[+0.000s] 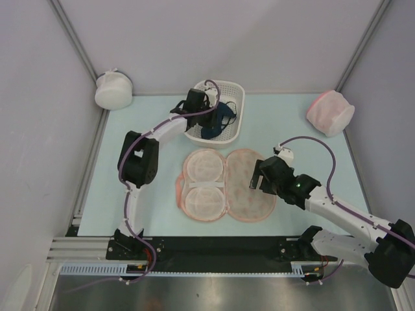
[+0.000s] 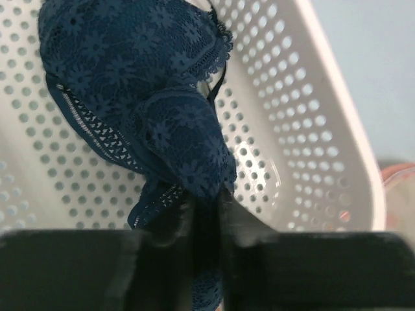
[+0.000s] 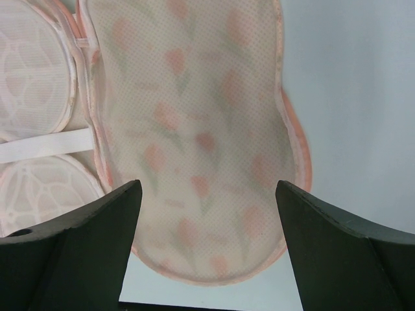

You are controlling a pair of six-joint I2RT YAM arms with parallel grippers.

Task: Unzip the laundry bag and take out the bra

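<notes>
The bag lid's pink outer edge (image 1: 275,199) (image 3: 305,162) is below my right gripper and to its right in the top view, so my right gripper will move sideways and down onto it next.
The laundry bag (image 1: 224,184) lies opened flat on the table, its printed lid (image 3: 201,142) to the right and its white inner cups (image 1: 202,183) to the left. The navy bra (image 1: 219,120) is in the white basket (image 1: 237,97). My left gripper (image 1: 202,109) is over the basket, shut on a fold of the bra (image 2: 168,110), which hangs into the basket (image 2: 305,129). My right gripper (image 1: 258,176) is open and empty just above the bag's lid, its fingers (image 3: 97,240) wide apart.
A round white mesh pouch (image 1: 113,89) stands at the back left. A round pink-and-white mesh pouch (image 1: 330,111) stands at the back right. Grey walls close the table's sides and back.
</notes>
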